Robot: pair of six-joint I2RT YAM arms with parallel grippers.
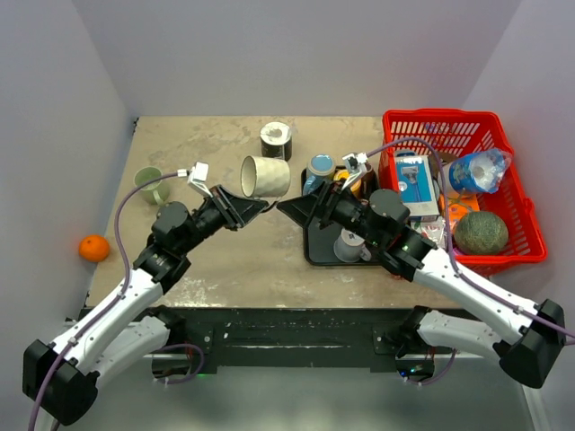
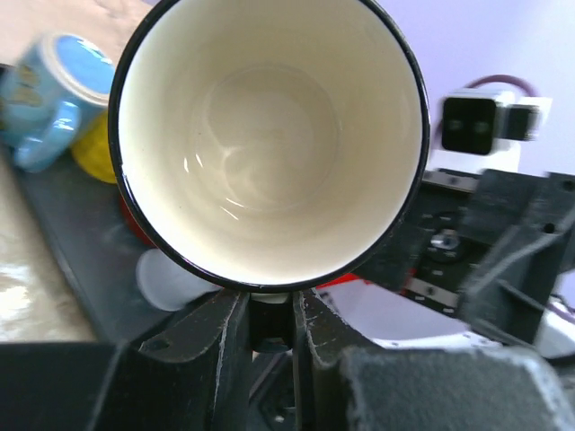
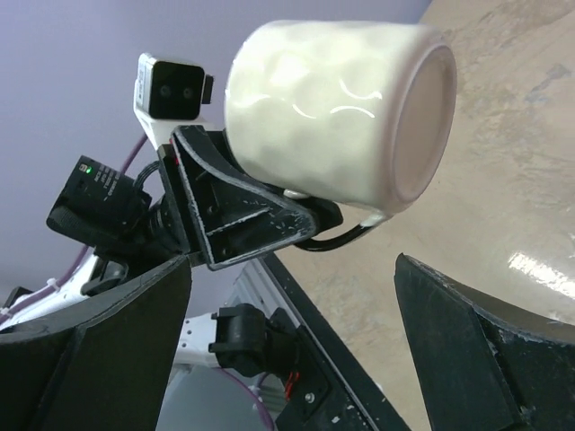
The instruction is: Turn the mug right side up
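Observation:
The held mug lies sideways. Next, my left gripper turns fingers-down and moves down to the left in the top view, to the tabletop (image 1: 181, 160) beside the green mug.
A cream mug (image 1: 265, 177) with a black rim and black handle is held on its side above the table. My left gripper (image 1: 255, 208) is shut on the handle from below. In the left wrist view the mug's open mouth (image 2: 269, 135) faces the camera and the left gripper (image 2: 269, 314) pinches the handle. In the right wrist view the mug (image 3: 337, 126) hangs sideways, base to the right, above the left fingers (image 3: 260, 215). My right gripper (image 1: 286, 208) is open and empty just right of the mug, its jaws (image 3: 292, 260) wide apart below it.
A black tray (image 1: 316, 256) holds a blue mug (image 1: 320, 167), a yellow item and a white cup (image 1: 349, 244). A red basket (image 1: 517, 256) with a melon (image 1: 481, 232) and bottle stands right. A green mug (image 1: 150, 184), an orange (image 1: 93, 248) and a roll in a dark wrapper (image 1: 276, 140) lie around.

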